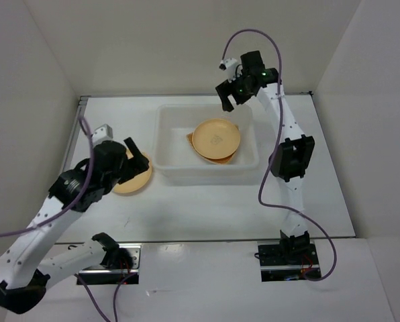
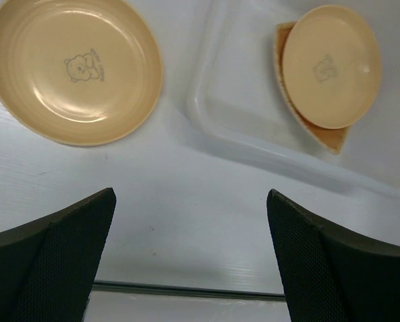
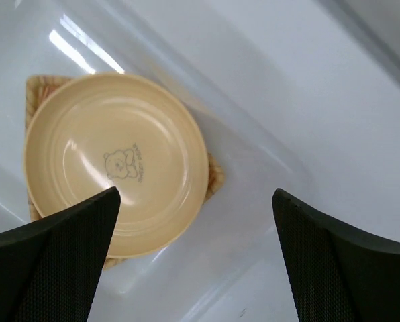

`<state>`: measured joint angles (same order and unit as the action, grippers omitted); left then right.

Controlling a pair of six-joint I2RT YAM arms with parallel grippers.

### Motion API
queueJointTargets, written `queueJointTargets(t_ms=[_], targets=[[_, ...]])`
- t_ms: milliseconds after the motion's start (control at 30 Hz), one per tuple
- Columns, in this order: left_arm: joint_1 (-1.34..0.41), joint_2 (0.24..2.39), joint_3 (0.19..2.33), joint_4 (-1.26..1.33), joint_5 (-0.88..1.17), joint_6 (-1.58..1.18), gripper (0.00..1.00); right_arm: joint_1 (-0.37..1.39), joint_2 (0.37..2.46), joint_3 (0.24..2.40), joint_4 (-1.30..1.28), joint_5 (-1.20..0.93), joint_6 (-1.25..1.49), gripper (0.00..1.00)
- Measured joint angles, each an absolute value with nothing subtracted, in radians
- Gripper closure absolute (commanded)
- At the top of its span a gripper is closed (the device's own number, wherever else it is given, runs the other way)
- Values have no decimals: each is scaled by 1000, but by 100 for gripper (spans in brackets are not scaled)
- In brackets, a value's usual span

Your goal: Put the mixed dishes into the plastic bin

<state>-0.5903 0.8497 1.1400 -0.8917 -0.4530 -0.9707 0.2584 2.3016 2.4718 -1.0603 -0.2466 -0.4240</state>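
Note:
My left gripper needs to turn and move away from the bin next. Then it needs to go down onto the yellow-orange plate's rim at the point farthest from the bin.
The translucent white plastic bin [image 1: 166,144] stands mid-table. Inside it a yellow-orange plate [image 1: 216,138] with a bear mark lies on the tan woven tray [image 1: 190,139]; both also show in the right wrist view, the plate [image 3: 113,161] over the tray [image 3: 215,176]. A second yellow-orange plate [image 1: 138,180] lies on the table left of the bin, partly under my left arm; it shows in the left wrist view [image 2: 72,67]. My left gripper [image 2: 190,221] is open and empty above the table near this plate. My right gripper [image 3: 193,221] is open and empty above the bin's far right side. No clear cups are visible.
White walls enclose the table on the left, back and right. The bin's rim [image 2: 207,127] lies right of the loose plate. A dark seam [image 2: 186,290] marks the table's near edge. The right arm's cable [image 1: 267,194] hangs beside the bin's right wall.

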Motion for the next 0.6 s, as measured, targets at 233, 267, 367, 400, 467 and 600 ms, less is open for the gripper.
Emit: queueJointTargets(t_ms=[233,267,367,400,467,600], targets=[[-522,1097,1165,-892,-474,-953,1,193,2077,2382,-1007,-217,-375,2],[-493,1109,1155,-875,-472,-958,1,179,2023,2307,-994,-218,-370,2],[-375,1125,1086,-810,-439,-1028,1,111,1812,1963,-892,-247,-354,2],[-334,1131,1056,-791,-421,-1053,1,94,1753,1864,-879,-251,-350,2],[-266,1147,1003,-769,-391,-1098,1,56,1647,1685,-850,-251,-345,2],[-162,1174,918,-716,-342,-1184,1,50,1528,1474,-809,-247,-344,2]])
